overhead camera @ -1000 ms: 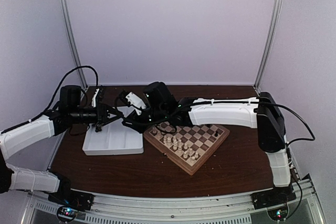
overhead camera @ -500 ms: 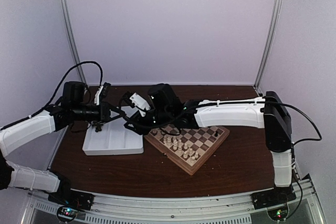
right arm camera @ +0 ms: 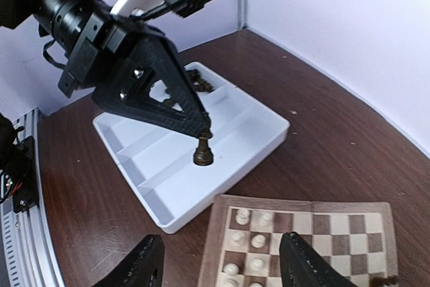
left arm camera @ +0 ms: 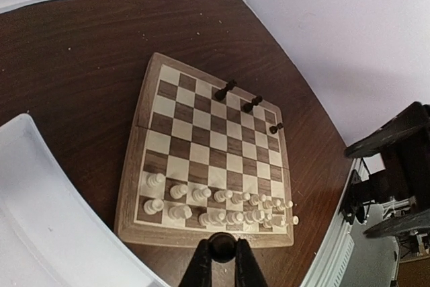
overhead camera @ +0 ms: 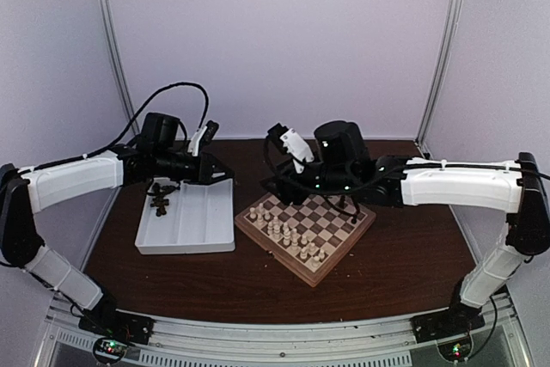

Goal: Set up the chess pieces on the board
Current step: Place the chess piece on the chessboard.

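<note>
The dark pawn [right arm camera: 203, 152] goes to the right in the top view next, held by my left gripper, and then down onto the board's empty middle squares.
My left gripper [overhead camera: 225, 176] is shut on a dark pawn [right arm camera: 203, 152] and holds it in the air over the white tray's right end, just left of the board [overhead camera: 335, 266]. In the left wrist view the fingers [left arm camera: 199, 268] pinch the pawn's round head [left arm camera: 222, 247] over the board's near rim [left arm camera: 127, 186]. Three dark pieces [left arm camera: 252, 103] stand on the far squares. Cream pieces [left arm camera: 215, 203] fill the two near rows. More dark pieces [overhead camera: 161, 199] lie in the tray. My right gripper [right arm camera: 225, 267] is open and empty above the board's corner [right arm camera: 216, 233].
The white compartment tray [overhead camera: 185, 242] sits left of the board, almost touching it; it also shows in the right wrist view [right arm camera: 263, 113]. The left gripper's body [right arm camera: 144, 92] hangs close in front of my right gripper. Booth walls stand behind and to both sides.
My left gripper has moved level to the right with the dark pawn. My right arm has pulled back rightward from over the tray to the board's far-left corner.
</note>
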`<state>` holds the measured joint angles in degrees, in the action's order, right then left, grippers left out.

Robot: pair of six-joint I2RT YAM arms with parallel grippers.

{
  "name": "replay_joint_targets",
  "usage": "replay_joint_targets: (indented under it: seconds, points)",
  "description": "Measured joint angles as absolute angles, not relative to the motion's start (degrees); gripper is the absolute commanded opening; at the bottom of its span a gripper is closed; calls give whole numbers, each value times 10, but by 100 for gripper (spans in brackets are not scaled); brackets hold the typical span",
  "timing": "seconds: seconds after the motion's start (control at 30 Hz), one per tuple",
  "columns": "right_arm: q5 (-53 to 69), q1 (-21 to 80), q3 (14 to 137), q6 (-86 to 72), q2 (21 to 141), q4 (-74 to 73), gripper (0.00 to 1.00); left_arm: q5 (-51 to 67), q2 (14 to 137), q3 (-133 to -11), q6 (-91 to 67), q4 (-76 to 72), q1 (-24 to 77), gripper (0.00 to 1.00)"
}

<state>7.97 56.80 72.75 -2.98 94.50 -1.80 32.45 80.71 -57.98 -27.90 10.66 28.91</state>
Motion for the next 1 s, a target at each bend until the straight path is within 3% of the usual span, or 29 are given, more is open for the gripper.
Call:
replay_joint_targets:
  seconds: [0.27,0.6,1.0]
  points:
    - [6,497,625,-62,799,-42,62,303,969,-721,-244,104,328,3]
    - [6,413,529,-117,719,-58,62,255,1131,-885,-199,135,391,3]
    - [44,362,510,-135,695,-45,62,182,1213,-935,-144,138,441,4]
